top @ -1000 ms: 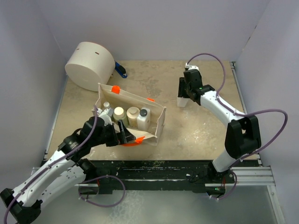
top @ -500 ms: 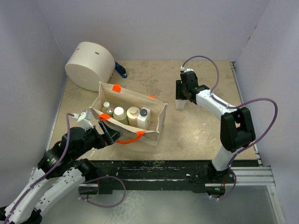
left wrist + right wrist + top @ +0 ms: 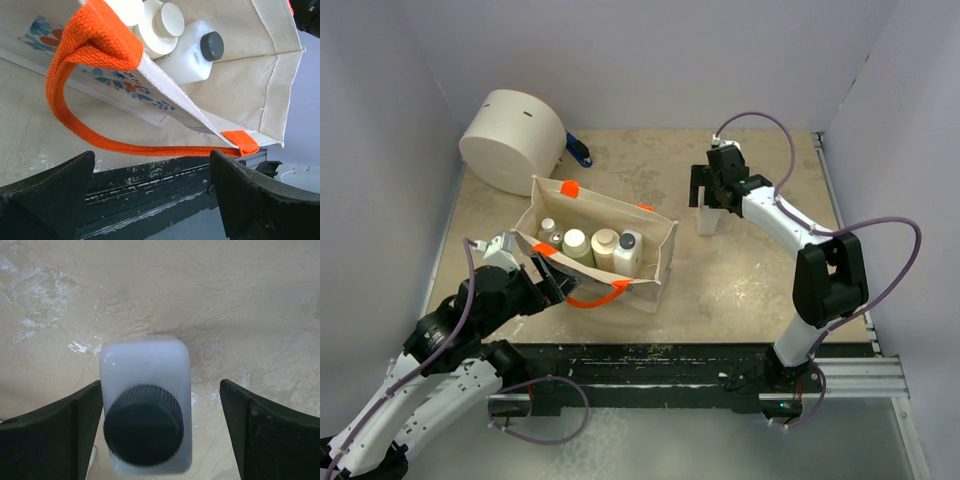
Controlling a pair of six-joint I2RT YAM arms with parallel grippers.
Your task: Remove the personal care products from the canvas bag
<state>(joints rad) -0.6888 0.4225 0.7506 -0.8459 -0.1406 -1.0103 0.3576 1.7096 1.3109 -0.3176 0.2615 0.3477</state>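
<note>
Next, my right gripper goes up, left in the top view, then down into the bag onto the dark-capped white bottle (image 3: 628,253), as it still stands inside.
The canvas bag (image 3: 655,262) stands left of centre on the table, with orange handles (image 3: 100,142). Inside it stand several personal care products: a white square bottle with a dark cap (image 3: 628,250) (image 3: 192,57), two cream round ones (image 3: 575,243) (image 3: 605,243) and a silvery-capped one (image 3: 556,239). My left gripper (image 3: 552,288) (image 3: 152,165) hangs open at the bag's near left corner, just below the drooping handle, holding nothing. Another white square bottle (image 3: 706,222) (image 3: 145,365) stands upright on the table at the right. My right gripper (image 3: 708,195) (image 3: 160,390) is open astride it, its left finger close against the bottle's side.
A large cream cylinder (image 3: 513,140) with a blue handle (image 3: 578,150) lies at the back left, close behind the bag. The black rail (image 3: 650,360) runs along the table's near edge. Walls close in the table on three sides.
My right gripper has opened and let go of the white square bottle, which now stands on the table. My left gripper has drawn back from the bag's front wall.
</note>
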